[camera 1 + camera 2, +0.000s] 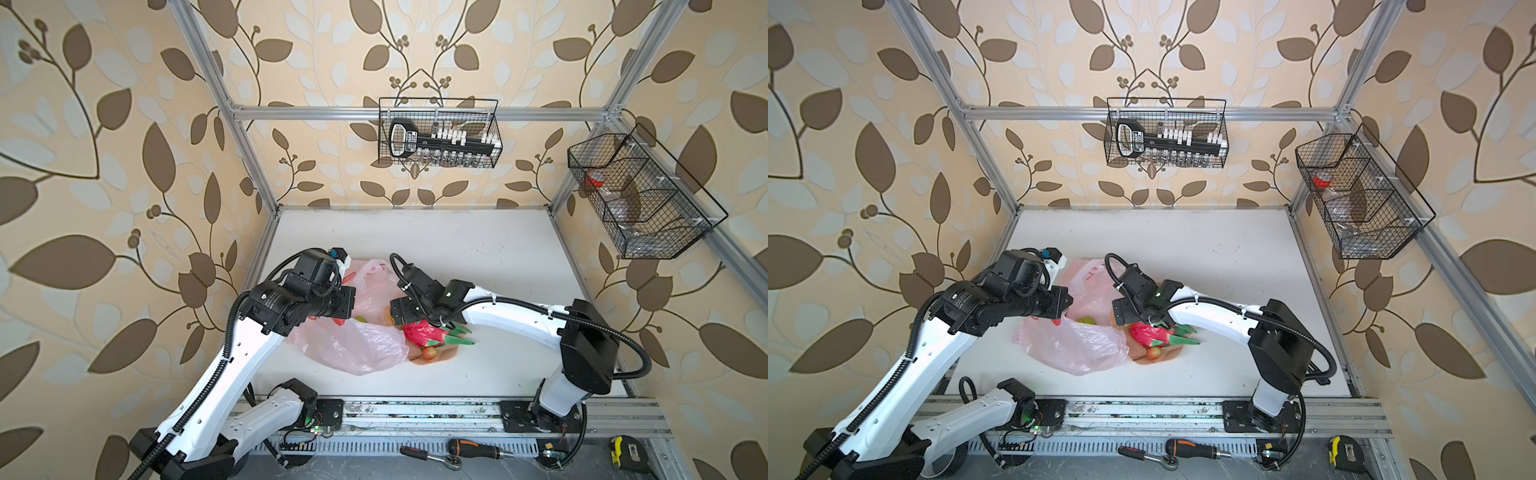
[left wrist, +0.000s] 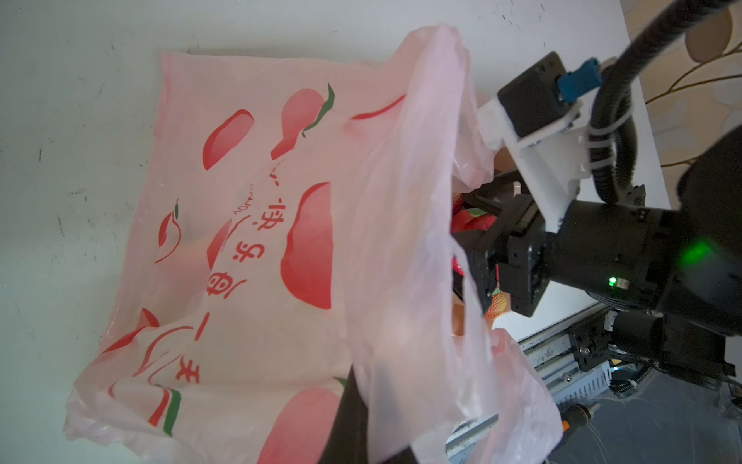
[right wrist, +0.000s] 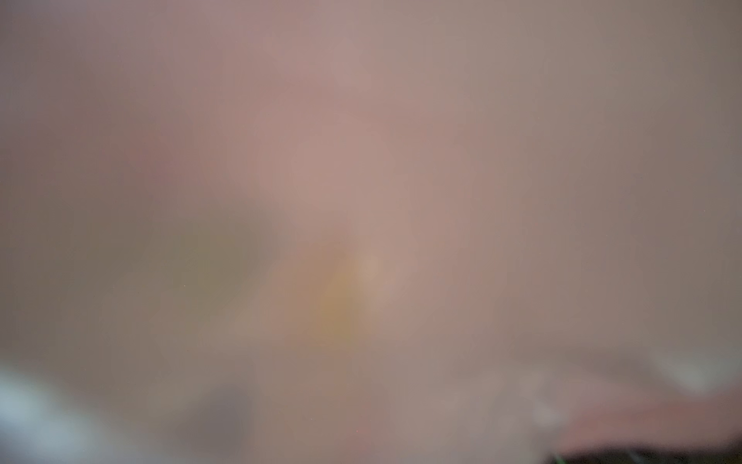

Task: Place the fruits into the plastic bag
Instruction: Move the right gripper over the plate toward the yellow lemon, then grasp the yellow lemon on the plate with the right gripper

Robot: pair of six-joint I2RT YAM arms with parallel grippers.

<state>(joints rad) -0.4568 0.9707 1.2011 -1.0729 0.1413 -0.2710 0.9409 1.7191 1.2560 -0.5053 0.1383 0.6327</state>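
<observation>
The yellow fruit [image 3: 340, 305], blurred by bag film, lies just below the right gripper, so the gripper next needs to ease down with its fingers already apart and close.
The pink plastic bag [image 1: 361, 345] [image 1: 1084, 345] lies left of centre, its printed side filling the left wrist view [image 2: 261, 241]. My left gripper [image 2: 353, 426] is shut on the bag's rim and holds it raised. A green-yellow fruit [image 1: 360, 319] [image 1: 1087, 320] rests inside the mouth. My right gripper [image 2: 478, 237] is at the bag's mouth with its jaws apart; bag film blurs the right wrist view. In front of it, a pink-red dragon fruit [image 1: 419, 334] [image 1: 1146, 334] lies on the peach plate [image 1: 446, 355]. A small red-yellow fruit [image 1: 429, 353] [image 1: 1153, 353] sits at the plate's front.
Two black wire baskets hang on the frame, at the back [image 1: 440, 133] and at the right [image 1: 640, 191]. A screwdriver [image 1: 473, 449], a ratchet [image 1: 432, 457] and a tape measure [image 1: 627, 453] lie past the front rail. White tabletop [image 1: 478, 257] stretches behind the arms.
</observation>
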